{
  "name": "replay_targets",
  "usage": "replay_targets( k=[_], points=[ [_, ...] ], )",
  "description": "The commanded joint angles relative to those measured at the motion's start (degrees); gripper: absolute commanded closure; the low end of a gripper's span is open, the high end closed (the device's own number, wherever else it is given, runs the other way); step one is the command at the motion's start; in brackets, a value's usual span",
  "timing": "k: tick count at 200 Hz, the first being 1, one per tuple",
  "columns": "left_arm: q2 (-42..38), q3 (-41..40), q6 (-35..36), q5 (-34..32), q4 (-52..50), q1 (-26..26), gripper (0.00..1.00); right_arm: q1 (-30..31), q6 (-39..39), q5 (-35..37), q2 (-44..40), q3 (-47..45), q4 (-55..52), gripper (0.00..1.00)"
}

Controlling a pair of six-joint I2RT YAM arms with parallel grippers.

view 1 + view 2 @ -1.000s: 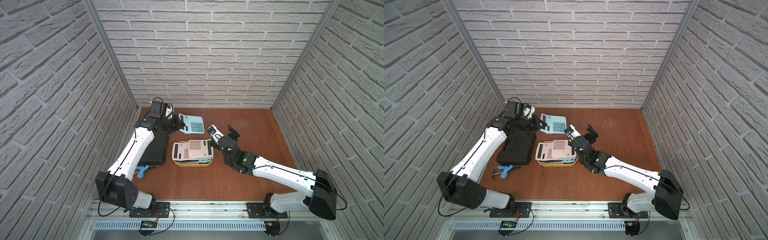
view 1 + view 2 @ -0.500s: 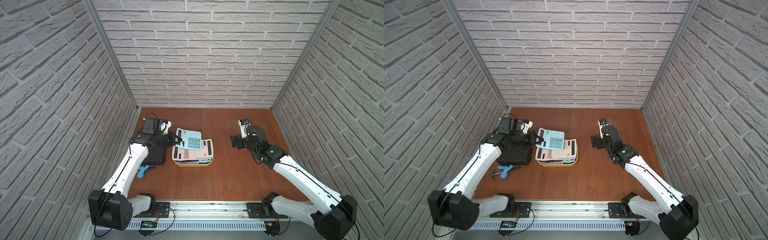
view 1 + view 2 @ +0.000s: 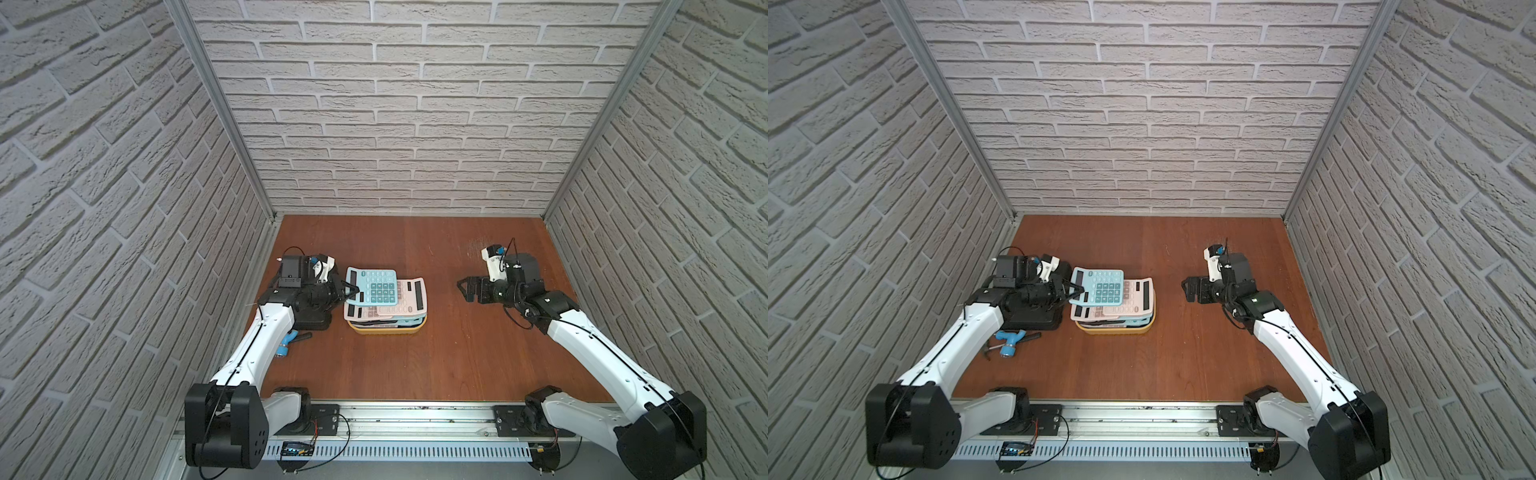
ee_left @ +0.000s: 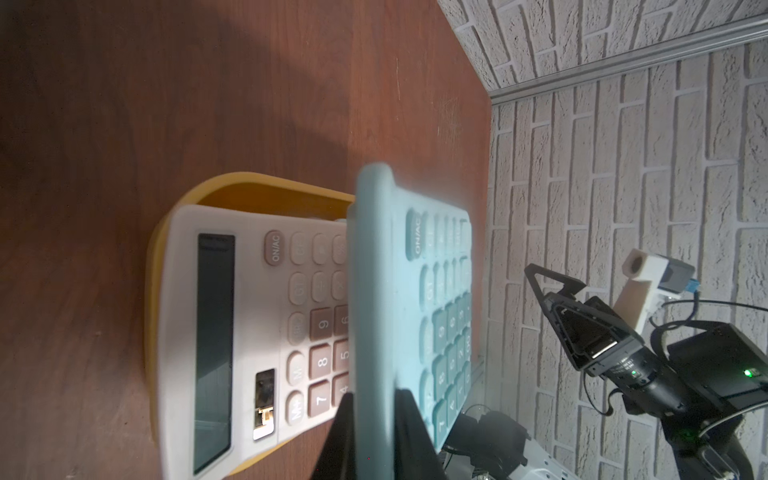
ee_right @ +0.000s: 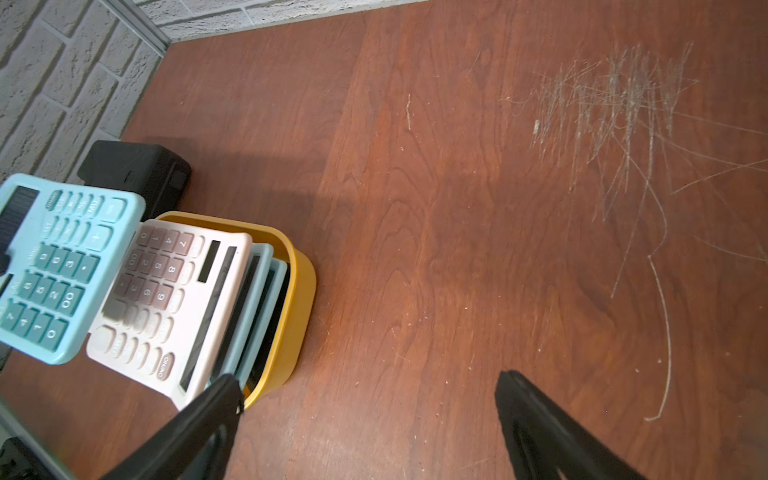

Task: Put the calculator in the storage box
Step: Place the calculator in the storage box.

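Next, the left gripper moves down toward the pink calculator (image 3: 410,296) in the box and releases the light blue calculator's edge, as it still hangs above the stack.
My left gripper (image 3: 350,289) (image 3: 1074,289) (image 4: 374,401) is shut on the edge of a light blue calculator (image 3: 376,286) (image 3: 1103,286) (image 4: 415,291) (image 5: 62,266). It holds it tilted above the left part of the yellow storage box (image 3: 386,331) (image 3: 1113,331) (image 4: 266,195) (image 5: 291,299). A pink calculator (image 3: 410,296) (image 3: 1137,296) (image 4: 249,311) (image 5: 166,299) lies on top of other blue ones stacked in the box. To the right of the box, my right gripper (image 3: 465,289) (image 3: 1187,289) (image 5: 370,382) stands open over bare table with nothing in it.
A black hard case (image 3: 312,321) (image 3: 1034,321) (image 5: 133,166) lies left of the box under my left arm. A blue-handled tool (image 3: 286,344) (image 3: 1009,344) lies in front of it. Brick walls close in three sides.
My left gripper has carried the blue calculator from the back of the table to above the box. My right arm has pulled back from the box to the right side.
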Motion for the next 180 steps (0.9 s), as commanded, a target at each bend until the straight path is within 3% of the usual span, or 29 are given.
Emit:
replay_targets(
  k=[1, 128, 142, 180],
  points=[
    [0.38, -0.54, 1.23, 3.6, 2.87, 0.68, 1.0, -0.88, 1.12, -3.35, -0.05, -0.72, 2.46, 0.01],
    [4.18, 0.91, 5.6, 2.31, -2.56, 1.56, 1.0, -2.5, 2.42, -8.07, -0.27, -2.06, 4.46, 0.01],
    [4.27, 1.53, 6.37, 1.37, -4.01, 1.63, 0.94, -2.57, 2.48, -8.19, -0.31, -2.18, 4.52, 0.01],
    [4.84, 1.94, 6.6, 0.75, -4.69, 1.62, 0.63, -2.83, 2.79, -9.09, -0.85, -2.28, 4.74, 0.01]
  ],
)
